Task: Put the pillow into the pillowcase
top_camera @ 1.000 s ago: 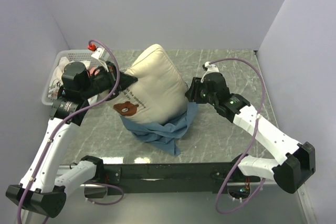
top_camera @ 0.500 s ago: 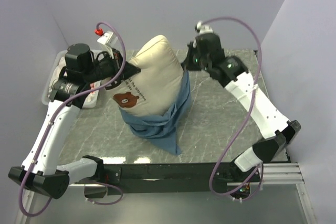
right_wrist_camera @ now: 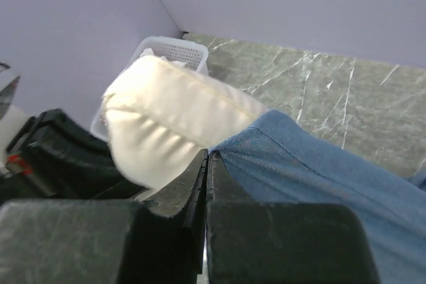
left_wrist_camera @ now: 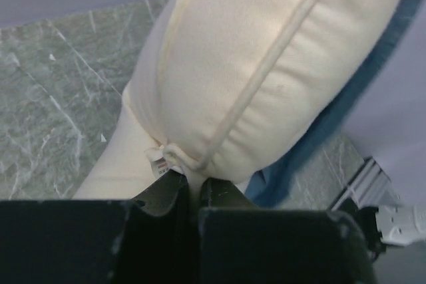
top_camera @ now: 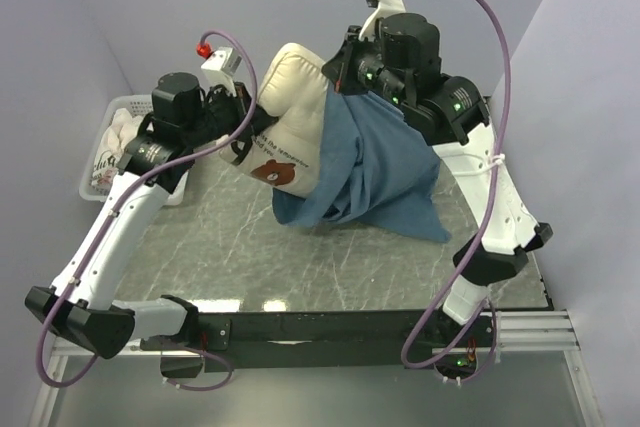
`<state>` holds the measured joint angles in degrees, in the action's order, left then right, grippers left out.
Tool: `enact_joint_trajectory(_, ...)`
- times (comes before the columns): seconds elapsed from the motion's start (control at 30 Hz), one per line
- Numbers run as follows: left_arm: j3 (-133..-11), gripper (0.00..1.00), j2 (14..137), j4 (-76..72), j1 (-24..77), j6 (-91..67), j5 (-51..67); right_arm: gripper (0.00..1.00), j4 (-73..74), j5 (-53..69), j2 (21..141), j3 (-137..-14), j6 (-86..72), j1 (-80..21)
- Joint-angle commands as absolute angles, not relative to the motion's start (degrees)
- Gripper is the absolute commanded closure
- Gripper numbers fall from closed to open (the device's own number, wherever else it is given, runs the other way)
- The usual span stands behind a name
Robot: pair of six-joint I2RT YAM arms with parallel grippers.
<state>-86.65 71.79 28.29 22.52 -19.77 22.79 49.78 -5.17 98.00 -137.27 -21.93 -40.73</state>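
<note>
The pillow [top_camera: 290,117] hangs in the air, partly covered by the pillowcase, so the robot's left gripper should next go back down toward the bare near tabletop and let go of the pillow's corner.
The cream pillow [top_camera: 290,117] hangs above the table, bear print facing the camera. My left gripper [top_camera: 243,142] is shut on the pillow's left corner seam [left_wrist_camera: 180,164]. My right gripper [top_camera: 338,72] is shut on the hem of the blue pillowcase [top_camera: 375,162], holding it high against the pillow's right side. The pillowcase drapes down over the pillow's right side and hangs to the right. In the right wrist view the pillowcase hem [right_wrist_camera: 266,144] enters the closed jaws beside the pillow [right_wrist_camera: 166,124]. The pillow's lower end is hidden by the cloth.
A white basket [top_camera: 110,147] with white patterned cloth stands at the far left by the wall; it also shows in the right wrist view [right_wrist_camera: 170,50]. The green marble table [top_camera: 330,267] lies below. Purple walls close in on three sides.
Both grippers rose; the right arm lifted the pillowcase hem up and back. Pillow and pillowcase came off the table, and the case now hangs open to the right.
</note>
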Motion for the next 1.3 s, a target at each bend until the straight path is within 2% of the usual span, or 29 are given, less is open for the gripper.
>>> enact_joint_trajectory(0.0,-80.79,0.99,69.45,16.28,23.9,-30.75,14.52,1.0,41.58,4.38,101.33,-145.98,-23.73,-42.36)
enact_joint_trajectory(0.2,-67.34,0.99,56.2,4.67,25.05,-40.42,-7.08,1.0,36.39,1.76,96.95,-140.98,-22.59,-42.27)
enact_joint_trajectory(0.33,-56.47,0.99,46.52,0.45,25.31,-49.09,-16.04,1.0,37.09,1.49,97.21,-145.28,-21.88,-42.19)
enact_joint_trajectory(0.47,-46.06,0.99,38.77,-5.72,25.49,-54.84,-20.56,1.0,35.6,3.95,96.07,-140.91,-22.33,-43.76)
enact_joint_trajectory(0.57,-44.3,0.99,41.29,-5.17,25.49,-56.42,-16.72,1.0,36.9,1.42,97.72,-139.04,-19.44,-48.14)
enact_joint_trajectory(0.63,-43.51,0.99,44.37,-6.25,26.19,-59.39,-11.62,1.0,39.01,0.36,100.44,-142.18,-18.55,-49.83)
enact_joint_trajectory(0.7,-42.98,0.99,47.54,-3.79,29.25,-62.65,-14.57,1.0,41.22,1.74,104.14,-142.91,-19.07,-50.45)
enact_joint_trajectory(0.83,-36.4,0.99,46.06,-3.7,31.11,-69.59,-19.15,1.0,39.55,3.34,105.55,-133.36,-18.38,-51.06)
enact_joint_trajectory(0.87,-36.04,0.99,45.27,-2.73,31.11,-70.57,-21.25,0.93,39.64,3.17,105.38,-131.59,-18.11,-51.33)
enact_joint_trajectory(0.9,-35.69,0.99,45.0,-2.2,31.2,-71.71,-21.97,0.83,39.55,2.03,104.95,-129.75,-17.93,-51.85)
enact_joint_trajectory(0.93,-35.25,0.99,44.65,-1.59,31.2,-72.24,-22.84,0.63,39.55,1.24,104.25,-125.81,-17.41,-52.29)
enact_joint_trajectory(1.03,-34.72,0.99,44.12,-0.17,31.2,-74.17,-25.22,0.4,37.01,-5.17,98.19,-114.67,-17.31,-54.05)
enact_joint_trajectory(1.17,-33.66,0.99,44.03,2.36,31.29,-75.41,-26.19,0.3,33.32,-12.9,84.49,-98.03,-20.12,-55.89)
enact_joint_trajectory(1.2,-33.31,0.99,44.12,2.63,31.29,-75.67,-26.71,0.29,32.61,-14.57,81.94,-90.25,-21.26,-56.16)
enact_joint_trajectory(1.27,-32.96,0.99,43.95,3.34,31.38,-76.46,-27.51,0.29,29.01,-16.52,74.64,-82.13,-24.34,-56.86)
